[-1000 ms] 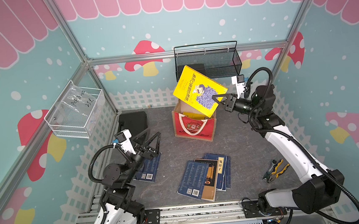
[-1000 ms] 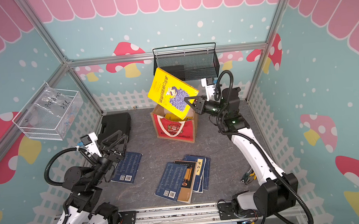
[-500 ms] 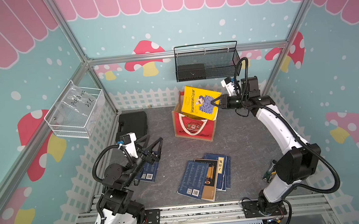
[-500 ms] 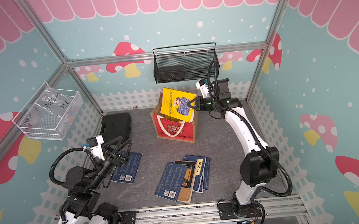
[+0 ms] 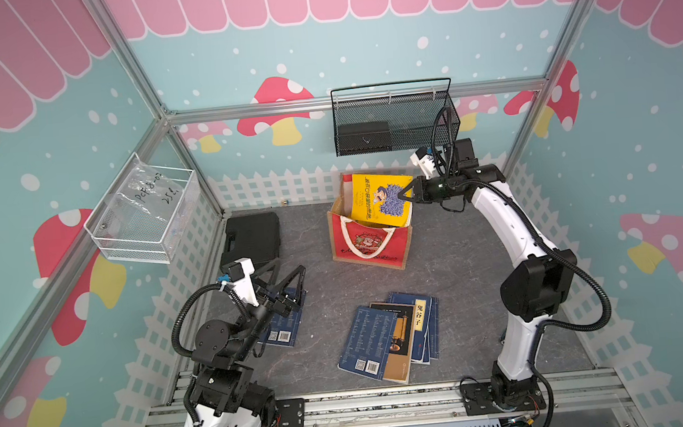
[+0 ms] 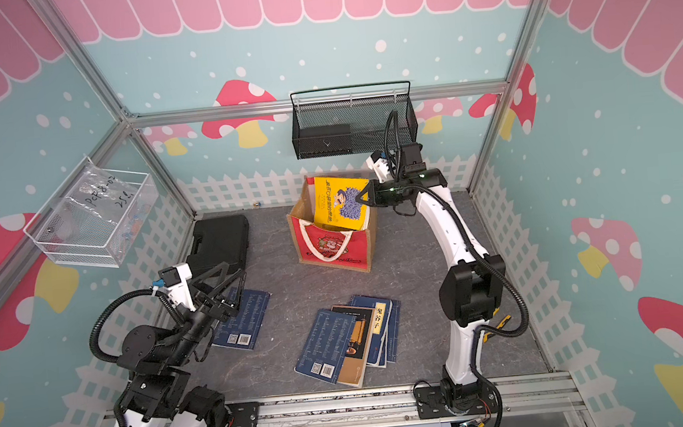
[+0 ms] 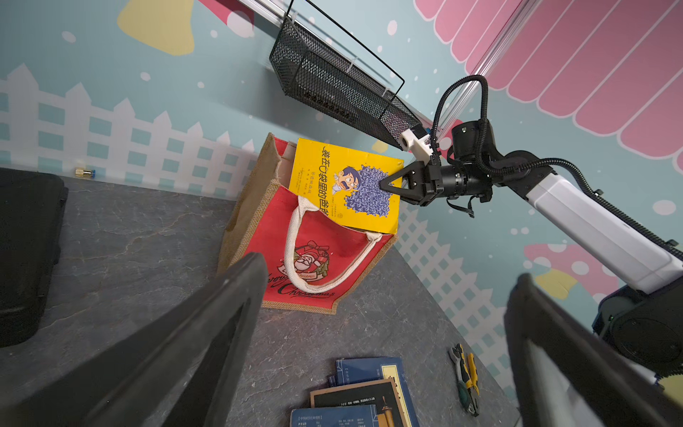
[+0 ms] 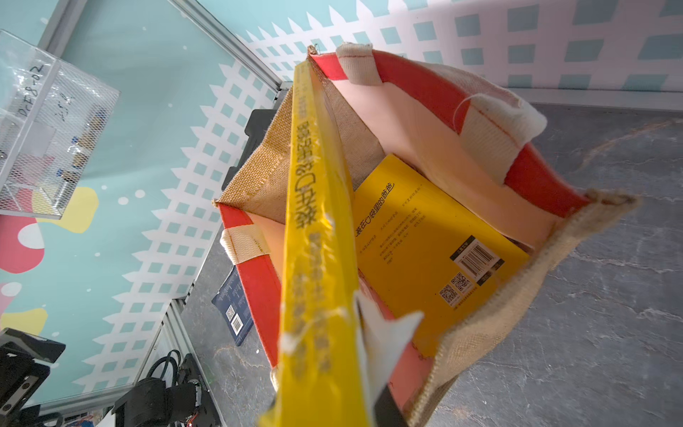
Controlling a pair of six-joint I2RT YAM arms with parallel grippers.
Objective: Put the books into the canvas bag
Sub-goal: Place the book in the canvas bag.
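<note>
The yellow book goes down with my right gripper toward the bag's opening [image 8: 405,206] below it next, for release deeper inside, as the book's top still sticks out.
The canvas bag [image 5: 369,241] [image 6: 334,248] [image 7: 314,266] stands upright near the back wall, mouth open. My right gripper [image 5: 403,195] [image 6: 360,198] [image 7: 384,185] is shut on a yellow book [image 5: 376,199] [image 6: 337,202] [image 8: 318,240], held tilted with its lower edge inside the bag's mouth. In the right wrist view a second yellow book [image 8: 425,251] lies inside the bag. A stack of books [image 5: 391,340] [image 6: 349,339] [image 7: 362,395] lies on the floor at the front. My left gripper [image 5: 288,275] [image 6: 231,275] hangs open above a lone blue book [image 5: 284,331] [image 6: 240,322].
A black plastic case [image 5: 252,238] lies at the back left of the floor. A black mesh basket [image 5: 395,122] hangs on the back wall above the bag. A clear wire tray [image 5: 144,213] is fixed to the left wall. Pliers [image 7: 465,377] lie by the right fence.
My right arm has brought the yellow book down from above the bag, and its lower edge has entered the mouth. My left arm has shifted slightly over the lone blue book, still open.
</note>
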